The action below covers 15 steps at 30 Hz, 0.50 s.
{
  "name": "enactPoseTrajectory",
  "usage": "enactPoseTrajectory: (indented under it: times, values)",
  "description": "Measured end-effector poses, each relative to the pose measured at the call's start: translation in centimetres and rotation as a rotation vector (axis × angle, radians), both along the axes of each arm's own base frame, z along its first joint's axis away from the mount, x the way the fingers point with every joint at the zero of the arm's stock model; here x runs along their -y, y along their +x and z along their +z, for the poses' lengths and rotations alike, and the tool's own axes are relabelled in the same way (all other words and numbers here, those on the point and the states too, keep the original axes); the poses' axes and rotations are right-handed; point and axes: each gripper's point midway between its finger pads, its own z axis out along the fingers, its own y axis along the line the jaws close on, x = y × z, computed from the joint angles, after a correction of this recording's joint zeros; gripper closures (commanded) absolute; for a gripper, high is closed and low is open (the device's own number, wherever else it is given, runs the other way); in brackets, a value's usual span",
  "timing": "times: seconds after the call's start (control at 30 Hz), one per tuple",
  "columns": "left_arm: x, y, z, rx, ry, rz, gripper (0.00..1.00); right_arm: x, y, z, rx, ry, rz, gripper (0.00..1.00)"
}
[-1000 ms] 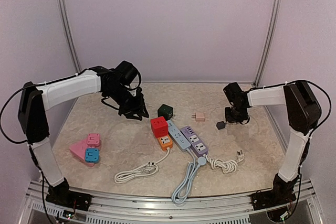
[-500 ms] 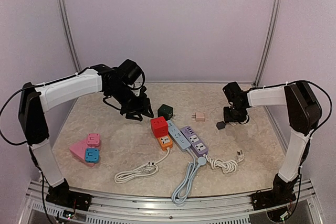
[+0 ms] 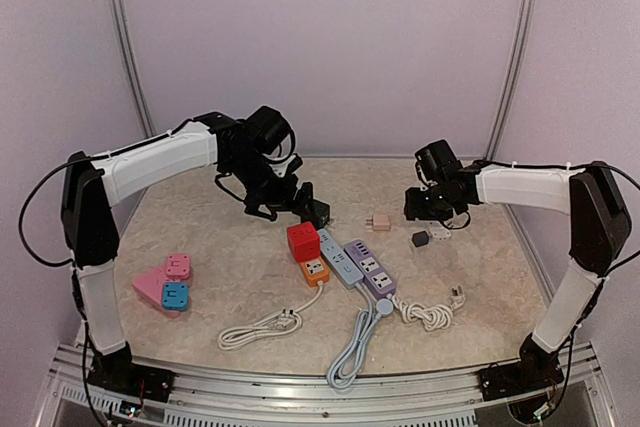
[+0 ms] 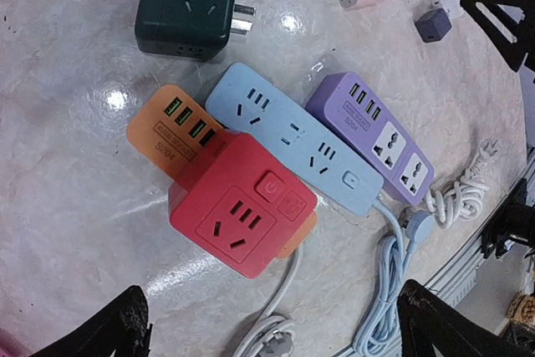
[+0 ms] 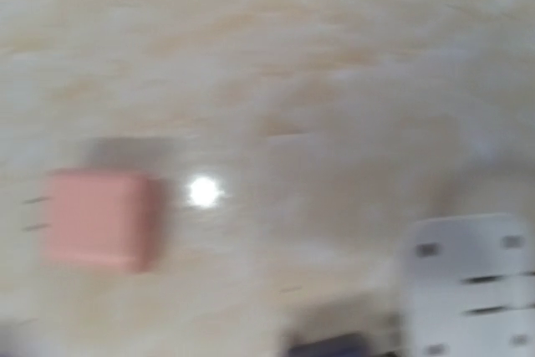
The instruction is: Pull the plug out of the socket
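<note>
My left gripper should go down onto the red cube plug (image 3: 303, 242) (image 4: 242, 206) next and turn its open fingers to line up with the sides of the plug, because the plug sits crooked between my fingers.
A red cube plug (image 4: 242, 206) sits plugged on the end of an orange socket strip (image 4: 167, 127), also seen as the red cube plug (image 3: 303, 242) on the orange socket strip (image 3: 314, 270). My left gripper (image 4: 272, 339) hovers above them, open wide and empty, its fingertips (image 4: 100, 332) at the frame's bottom corners. From above, the left gripper (image 3: 290, 202) hangs beside the dark green cube (image 3: 317, 212). My right gripper (image 3: 425, 204) hovers at the right; its jaws do not show in the blurred right wrist view.
A blue strip (image 3: 340, 259) and a purple strip (image 3: 368, 267) lie beside the orange one, cords coiled in front. A pink adapter (image 3: 378, 222), a white adapter (image 3: 440, 230) and a small dark plug (image 3: 420, 239) lie below the right gripper. Pink and blue cubes (image 3: 172, 285) lie left.
My left gripper has swung right toward the strips and opened wide. My right gripper has moved up and left, away from the small dark plug, which stays on the table.
</note>
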Motion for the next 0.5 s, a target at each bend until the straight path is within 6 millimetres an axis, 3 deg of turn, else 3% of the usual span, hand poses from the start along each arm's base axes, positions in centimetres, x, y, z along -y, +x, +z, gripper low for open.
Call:
enactPoseTrajectory:
  times: [0.27, 0.37, 0.5]
  values:
    - [1.4, 1.3, -4.0, 0.017, 0.084, -0.211, 0.01, -5.2, -1.8, 0.7, 0.008, 0.088, 0.104, 0.46]
    - [1.6, 1.6, -5.2, 0.031, 0.106, -0.283, 0.01, -6.1, -2.3, 0.7, 0.007, 0.105, 0.123, 0.46]
    - [1.7, 1.7, -5.2, 0.064, 0.115, -0.354, 0.01, -6.4, -2.8, 0.0, -0.006, 0.115, 0.128, 0.46]
